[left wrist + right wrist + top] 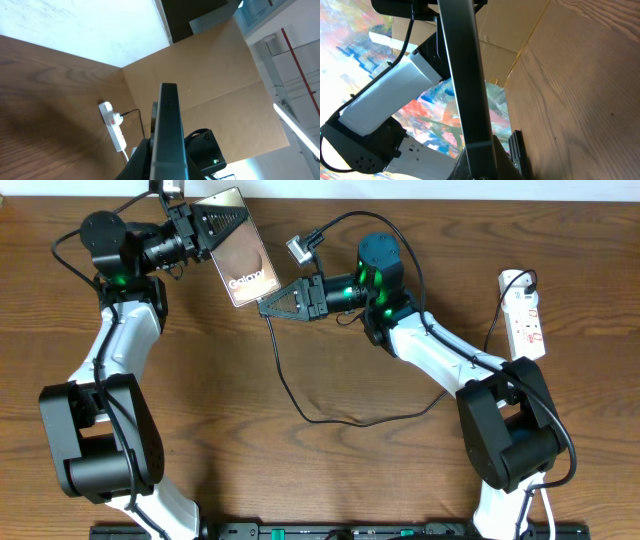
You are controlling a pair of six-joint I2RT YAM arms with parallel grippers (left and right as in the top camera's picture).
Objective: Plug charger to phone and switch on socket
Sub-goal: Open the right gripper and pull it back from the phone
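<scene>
Next I will move my left gripper back and down to free the phone on bare tabletop, which lies below and back from it, since the connector meets the phone [245,270].
In the overhead view the bronze phone [245,270] with white "Galaxy" lettering is held up at the back left, and my left gripper [236,222] is shut on its upper end. My right gripper [264,307] is shut on the charger's connector end, and its tip meets the phone's lower edge. The thin black charger [290,395] cable loops from there across the table to the white socket [525,315] at the right edge. The left wrist view shows the phone [167,115] edge-on between the shut jaws, with the socket [114,127] beyond. In the right wrist view the phone [462,75] also stands edge-on, and the connector is hidden.
My right gripper's small silver camera [298,248], on a thicker black robot cable, is mounted at my right wrist. The left arm's white link [385,105] fills the left side of the right wrist view. Both arm bases stand at the front of the wooden table [350,470].
</scene>
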